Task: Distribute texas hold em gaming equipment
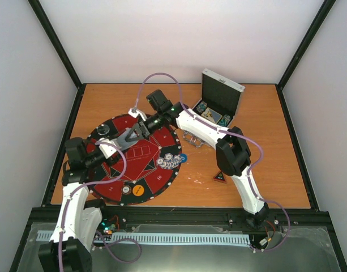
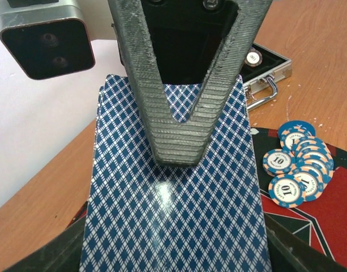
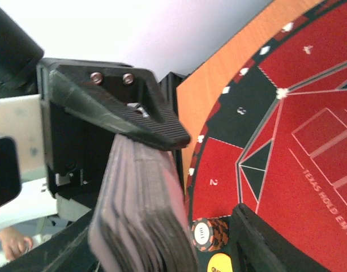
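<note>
My right gripper needs to get onto the top card's loose end [image 1: 132, 136] [image 3: 110, 233]. It should first move away from my left gripper, toward the silver case.
A deck of playing cards [image 2: 173, 215] with blue diamond backs fills the span between the fingers of my left gripper [image 2: 173, 252], which is shut on its long edges. In the right wrist view the deck [image 3: 139, 226] shows edge-on, leaning on one finger of my right gripper [image 3: 167, 238]. That gripper is open, with a gap to its other finger. One right finger [image 2: 179, 130] lies over the top card. Both grippers meet above the mat [image 1: 156, 175]. Blue poker chips [image 2: 298, 164] lie spread on the mat. A triangle marker [image 1: 219, 177] rests on the table.
The silver case [image 1: 218, 105] stands open at the back right, its handle [image 2: 264, 93] facing the mat. An orange-black chip stack [image 3: 210, 232] and a yellow disc [image 1: 137, 190] sit near the mat's rim. White walls and black posts enclose the wooden table [image 1: 264, 170].
</note>
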Motion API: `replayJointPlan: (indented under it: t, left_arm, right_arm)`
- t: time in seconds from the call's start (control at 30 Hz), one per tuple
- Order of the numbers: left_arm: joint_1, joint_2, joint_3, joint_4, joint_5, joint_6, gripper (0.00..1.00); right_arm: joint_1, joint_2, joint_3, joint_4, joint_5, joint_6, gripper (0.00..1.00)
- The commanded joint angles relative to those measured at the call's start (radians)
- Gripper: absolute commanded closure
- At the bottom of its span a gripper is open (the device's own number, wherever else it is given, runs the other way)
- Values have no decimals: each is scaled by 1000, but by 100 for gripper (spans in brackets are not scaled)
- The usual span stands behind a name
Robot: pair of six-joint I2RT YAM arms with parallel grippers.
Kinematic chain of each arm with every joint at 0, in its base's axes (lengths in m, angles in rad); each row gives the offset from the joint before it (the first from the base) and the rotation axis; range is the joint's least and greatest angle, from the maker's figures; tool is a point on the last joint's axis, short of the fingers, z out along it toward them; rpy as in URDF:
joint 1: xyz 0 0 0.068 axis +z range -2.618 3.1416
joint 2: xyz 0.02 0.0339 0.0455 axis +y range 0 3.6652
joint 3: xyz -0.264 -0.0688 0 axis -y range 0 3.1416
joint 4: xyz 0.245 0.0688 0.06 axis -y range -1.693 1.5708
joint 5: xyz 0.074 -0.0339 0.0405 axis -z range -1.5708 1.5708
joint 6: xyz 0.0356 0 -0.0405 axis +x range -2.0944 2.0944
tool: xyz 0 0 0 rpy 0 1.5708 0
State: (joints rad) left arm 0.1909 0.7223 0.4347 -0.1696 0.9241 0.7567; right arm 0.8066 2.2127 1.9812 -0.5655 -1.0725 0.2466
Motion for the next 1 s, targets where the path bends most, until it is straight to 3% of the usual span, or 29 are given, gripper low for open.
replayJointPlan:
  t: [0.0,0.33,0.5,0.67,0.83,0.97]
  left_arm:
    - [6,-14,45,-32,9,10,56]
    - [7,-15,44,-45,1,29,57]
    - [7,-13,39,-47,-9,32,57]
    - [8,-6,42,-41,-24,16,57]
    - [7,-5,41,-34,-25,3,57]
    - [7,-7,35,-44,-50,-6,57]
  right_arm:
    - [-10,-7,26,-76,102,-46,43]
    - [-42,-53,13,-157,200,-98,41]
    - [-41,-62,28,-153,122,-95,42]
    - [-41,-84,39,-130,78,-93,51]
    - [-41,-67,65,-176,74,-105,68]
    - [-41,-73,80,-193,82,-109,70]
